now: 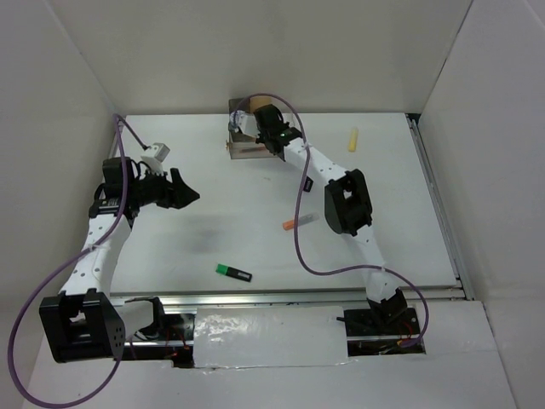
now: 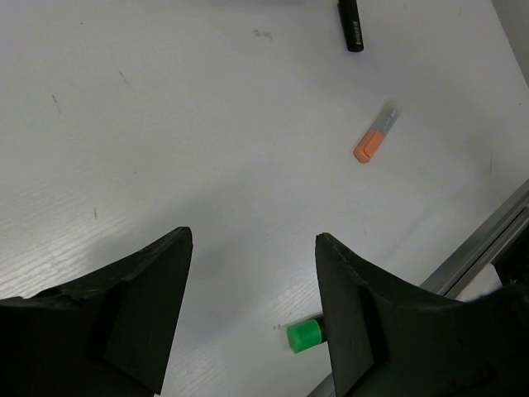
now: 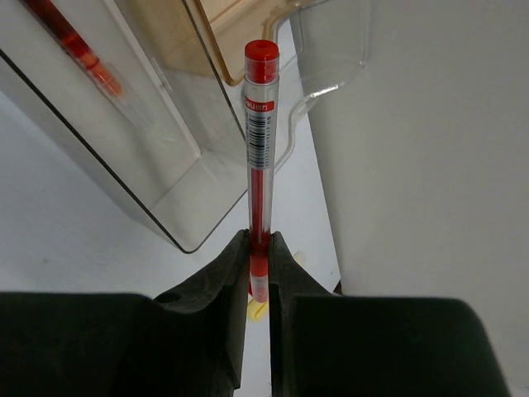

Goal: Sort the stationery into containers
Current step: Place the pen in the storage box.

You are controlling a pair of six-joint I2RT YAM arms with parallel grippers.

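I need to move my right gripper over the organiser's clear section (image 1: 252, 150) (image 3: 118, 103) next, then lower it to let go of the thin red pen, because another red pen is already in that section.
My right gripper (image 1: 271, 129) is shut on a thin red pen (image 3: 260, 141) and holds it beside the clear plastic organiser (image 1: 243, 136) at the back of the table. In the right wrist view another red pen (image 3: 78, 45) lies inside a clear compartment (image 3: 149, 165). My left gripper (image 1: 186, 192) is open and empty at the left. A black highlighter with a green end (image 1: 232, 272) lies near the front edge; its green cap (image 2: 304, 335) shows between my left fingers. An orange marker (image 1: 300, 222) lies mid-table and shows in the left wrist view (image 2: 369, 145). A pale yellow stick (image 1: 352, 139) lies at the back right.
White walls close in the table on three sides. A metal rail (image 1: 289, 296) runs along the front edge. The right arm's purple cable (image 1: 300, 247) loops over the table. A black pen-like object (image 2: 350, 25) lies at the top of the left wrist view.
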